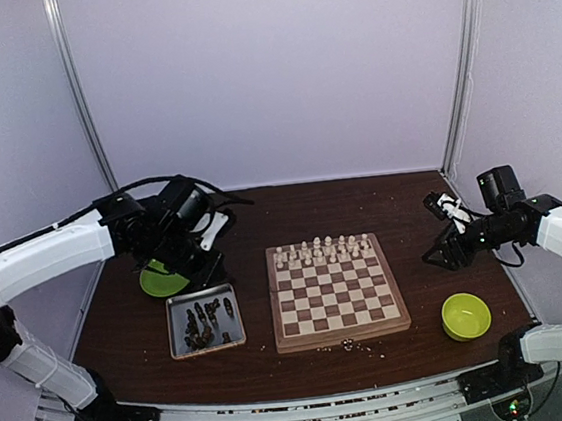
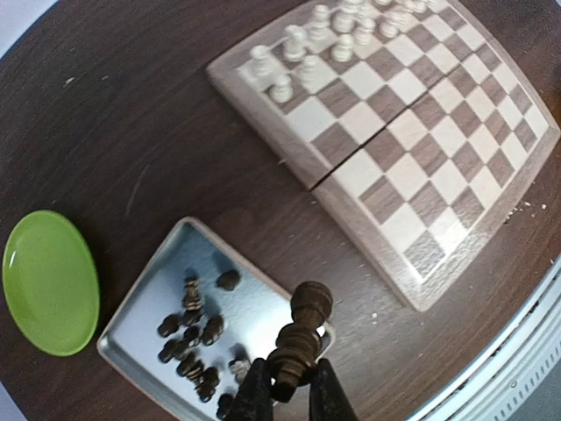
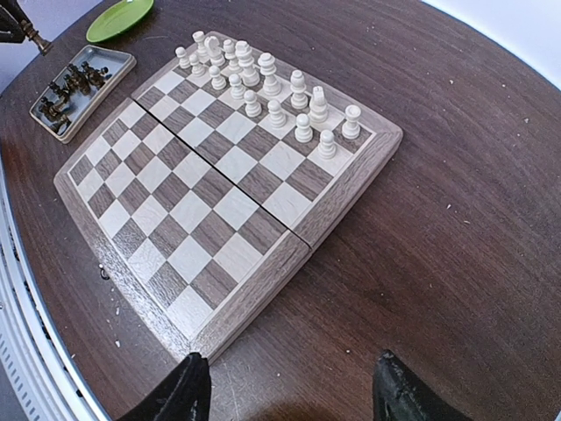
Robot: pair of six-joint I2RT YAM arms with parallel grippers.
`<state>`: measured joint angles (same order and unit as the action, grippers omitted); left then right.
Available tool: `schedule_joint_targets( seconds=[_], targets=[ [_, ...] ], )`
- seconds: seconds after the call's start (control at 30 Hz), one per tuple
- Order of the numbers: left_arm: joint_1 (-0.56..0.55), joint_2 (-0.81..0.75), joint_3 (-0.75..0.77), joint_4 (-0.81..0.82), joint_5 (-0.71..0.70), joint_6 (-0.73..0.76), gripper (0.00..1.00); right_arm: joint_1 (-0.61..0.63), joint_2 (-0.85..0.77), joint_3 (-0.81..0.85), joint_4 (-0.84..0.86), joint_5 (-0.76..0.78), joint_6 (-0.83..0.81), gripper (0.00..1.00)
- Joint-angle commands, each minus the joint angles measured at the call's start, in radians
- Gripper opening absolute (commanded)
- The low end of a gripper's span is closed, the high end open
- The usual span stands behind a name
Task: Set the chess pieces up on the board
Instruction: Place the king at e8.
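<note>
The dark piece will go to the right in the top view next with my left gripper, then down onto the near row's pale middle square (image 1: 334,323) (image 2: 486,186), because that row is bare.
My left gripper (image 2: 289,393) is shut on a dark chess piece (image 2: 301,338), held above the near right corner of the silver tray (image 2: 259,303). Several more dark chess pieces (image 2: 188,338) lie jumbled in that tray (image 1: 209,353). The board (image 1: 336,300) lies to the right of the tray, and its near rows are bare. In the top view my left gripper (image 1: 207,269) hangs over the tray's far edge. My right gripper (image 1: 446,248) hovers off the board's right side. It is open (image 3: 289,386), with only table between its fingers.
Cream chessmen (image 1: 323,250) fill the board's two far rows. A green plate (image 1: 160,281) lies behind the tray, partly under my left arm. A green bowl (image 1: 465,315) stands at the front right, near the board's corner. Crumbs dot the table.
</note>
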<state>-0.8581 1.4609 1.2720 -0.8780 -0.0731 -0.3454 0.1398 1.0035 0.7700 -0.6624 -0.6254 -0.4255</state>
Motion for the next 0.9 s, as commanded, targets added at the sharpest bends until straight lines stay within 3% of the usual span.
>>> schedule_joint_targets(
  seconds=[0.0, 0.2, 0.37, 0.87],
  targets=[
    [-0.102, 0.16, 0.111, 0.049, 0.037, 0.026, 0.01, 0.009, -0.011, 0.028, -0.01, 0.02, -0.018, 0.63],
    [-0.241, 0.386, 0.325, 0.05, 0.068, 0.085, 0.01, 0.013, -0.015, 0.027, -0.011, 0.036, -0.028, 0.63],
    [-0.29, 0.517, 0.435, 0.049, 0.097, 0.094, 0.01, 0.017, -0.022, 0.024, -0.011, 0.033, -0.03, 0.63],
    [-0.315, 0.669, 0.54, 0.039, 0.08, 0.073, 0.02, 0.029, -0.023, 0.024, -0.017, 0.036, -0.036, 0.63]
  ],
)
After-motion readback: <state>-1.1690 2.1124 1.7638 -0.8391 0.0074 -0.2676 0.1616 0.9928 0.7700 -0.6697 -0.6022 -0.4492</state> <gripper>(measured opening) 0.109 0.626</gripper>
